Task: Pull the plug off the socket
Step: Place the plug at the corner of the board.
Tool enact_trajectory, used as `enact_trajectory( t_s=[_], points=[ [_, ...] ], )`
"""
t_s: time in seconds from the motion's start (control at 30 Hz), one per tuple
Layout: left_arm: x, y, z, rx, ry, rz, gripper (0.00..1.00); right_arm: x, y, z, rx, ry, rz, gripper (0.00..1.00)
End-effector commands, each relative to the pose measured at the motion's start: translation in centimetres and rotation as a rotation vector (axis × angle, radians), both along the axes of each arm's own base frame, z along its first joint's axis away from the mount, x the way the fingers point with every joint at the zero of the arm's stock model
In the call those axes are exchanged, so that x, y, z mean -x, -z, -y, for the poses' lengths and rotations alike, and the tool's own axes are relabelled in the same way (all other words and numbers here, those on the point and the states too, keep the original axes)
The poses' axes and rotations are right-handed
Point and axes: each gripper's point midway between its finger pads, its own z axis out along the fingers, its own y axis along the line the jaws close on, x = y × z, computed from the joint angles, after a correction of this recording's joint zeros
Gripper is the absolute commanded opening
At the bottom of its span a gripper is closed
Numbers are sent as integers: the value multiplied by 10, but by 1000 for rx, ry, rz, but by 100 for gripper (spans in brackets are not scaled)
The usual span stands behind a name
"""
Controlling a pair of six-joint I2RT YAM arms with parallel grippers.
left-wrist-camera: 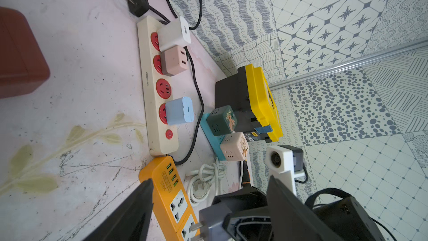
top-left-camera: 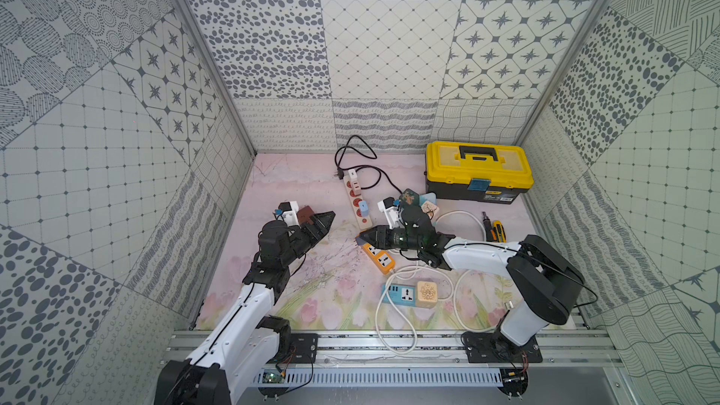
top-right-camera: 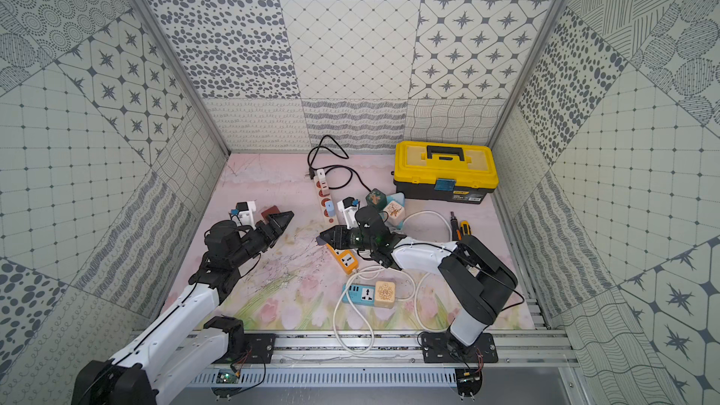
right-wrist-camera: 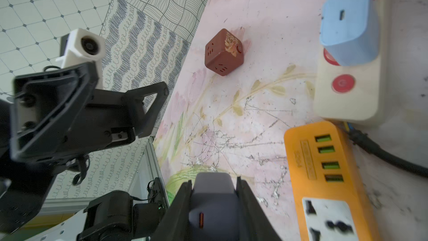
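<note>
The robot's right gripper will next move down toward the brown cube and release on the mat [right-wrist-camera: 218,93] beside it, which is below the gripper, since the plug's pins are out.
The grey plug [right-wrist-camera: 214,195] sits between the fingers of my right gripper [right-wrist-camera: 214,180], which is shut on it. Its bare metal prongs [left-wrist-camera: 196,227] show just off the face of the orange socket strip [left-wrist-camera: 171,195]. In both top views the right gripper [top-left-camera: 362,236] [top-right-camera: 325,236] hovers at the strip's far end [top-left-camera: 380,259]. My left gripper [top-left-camera: 329,224] [left-wrist-camera: 210,179] stands open and holds nothing, left of the strip. A brown cube adapter [top-left-camera: 306,213] [right-wrist-camera: 224,52] lies on the mat beside it, outside the jaws.
A cream power strip [top-left-camera: 356,204] carries white, pink and blue adapters. A yellow toolbox [top-left-camera: 479,171] stands at the back right. Green and cream cubes [top-left-camera: 419,202], a blue strip with a cream cube [top-left-camera: 409,293], white cables [top-left-camera: 393,329] and hand tools [top-left-camera: 493,227] lie around the right arm.
</note>
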Motion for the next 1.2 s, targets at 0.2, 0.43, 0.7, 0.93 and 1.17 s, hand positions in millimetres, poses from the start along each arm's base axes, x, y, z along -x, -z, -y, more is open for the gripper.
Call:
enact_trajectory(
  t_s=[0.2,0.43,0.7,0.93,1.17],
  points=[
    [22,-2,-66,-129,-357,-122,80,-34,25,-83,86,4,-10,15],
    [35,-16,-80,-149,-428,-66,80,-56,43,-133,106,19,-36,16],
    [38,-16,-78,-145,-413,-60,79,-59,58,-178,137,-30,-30,20],
    [41,-25,-66,-129,-343,-12,79,-56,46,-179,139,-67,15,49],
    [40,-42,-32,-46,-160,111,79,-36,-14,-127,84,-77,189,63]
  ],
)
